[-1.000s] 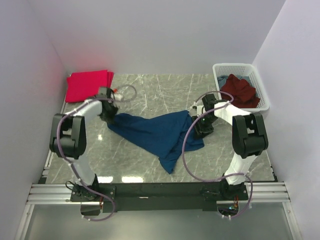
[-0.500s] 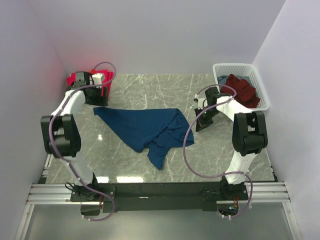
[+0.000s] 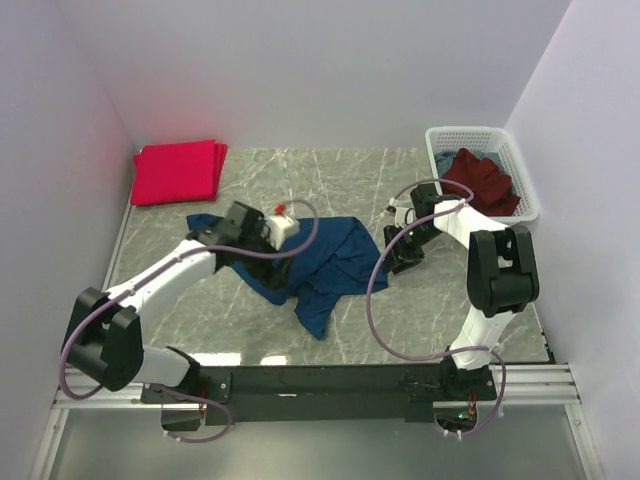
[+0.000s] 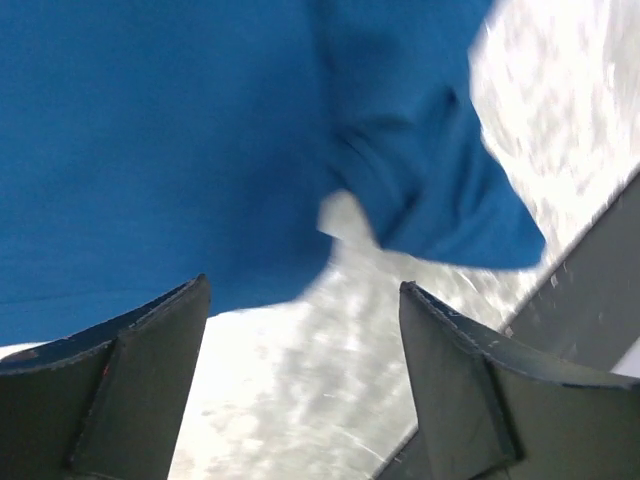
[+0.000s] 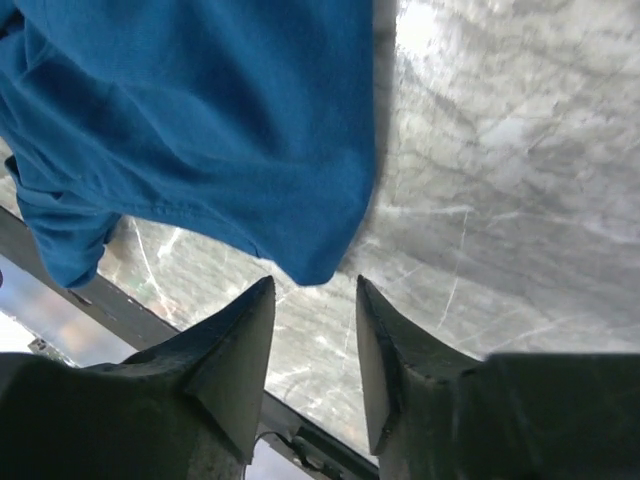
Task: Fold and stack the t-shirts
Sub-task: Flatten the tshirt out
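Observation:
The t-shirt's pointed corner lies just past the right gripper's open fingers, so the gripper will next lower and ease toward the navy blue t-shirt (image 3: pixel 335 255), onto that corner.
A navy blue t-shirt (image 3: pixel 335 255) lies crumpled in the middle of the table. My left gripper (image 3: pixel 268 262) hovers over its left part. In the left wrist view it (image 4: pixel 305 285) is open, with bare table between its fingers and the blue cloth (image 4: pixel 200 130) just ahead. My right gripper (image 3: pixel 400 255) sits at the shirt's right edge. It (image 5: pixel 314 282) is open and holds nothing, and a corner of the shirt (image 5: pixel 200 110) lies just past its fingertips. Folded pinkish-red t-shirts (image 3: pixel 178 170) are stacked at the back left. A dark maroon t-shirt (image 3: pixel 482 180) lies in the basket.
The white lattice basket (image 3: pixel 520 205) stands at the back right against the wall, and a bit of grey-blue cloth (image 3: pixel 445 160) shows in it. White walls close the table on three sides. A black rail (image 3: pixel 320 380) runs along the near edge.
Both grippers have let go of the blue shirt, which now lies on the table. The left arm went to the back-left stack, then swung back over the shirt. The right gripper shifted slightly.

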